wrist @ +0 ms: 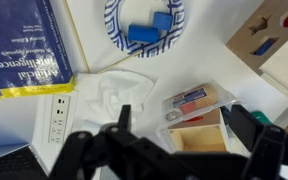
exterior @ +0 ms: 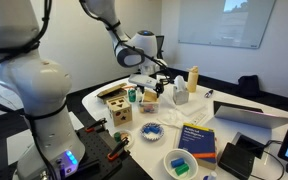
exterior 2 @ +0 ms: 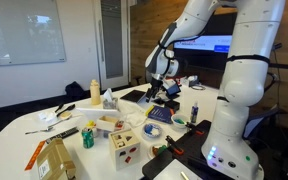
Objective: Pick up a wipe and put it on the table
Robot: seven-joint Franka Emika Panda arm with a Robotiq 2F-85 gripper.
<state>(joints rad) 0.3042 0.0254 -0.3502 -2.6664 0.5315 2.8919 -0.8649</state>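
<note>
My gripper should move away from the plastic box [wrist: 196, 104] next and go down onto the crumpled wipe [wrist: 121, 93], because the wipe is below it, to its left in the wrist view.
In the wrist view the wipe [wrist: 112, 95] is a crumpled thin white sheet lying on the white table [wrist: 209, 65], next to a power strip [wrist: 57, 117]. My gripper [wrist: 184, 128] is open and empty, its two dark fingers spread above a clear plastic box [wrist: 196, 104]; the wipe lies just beyond the finger on the left side of the picture. In both exterior views the gripper [exterior: 144, 76] [exterior 2: 157, 86] hangs high over the cluttered table [exterior: 259, 100] [exterior 2: 19, 150]. I can make out the wipe there, lying between the clear box and the blue book.
A blue book [wrist: 24, 45], a blue-and-white plate [wrist: 144, 25] holding blue pieces and a wooden shape box [wrist: 274, 40] surround the wipe. A white dispenser [exterior: 179, 95] [exterior 2: 108, 100] and a cream bottle [exterior: 193, 78] [exterior 2: 94, 92] stand nearby. A laptop [exterior: 249, 115] sits beyond the book.
</note>
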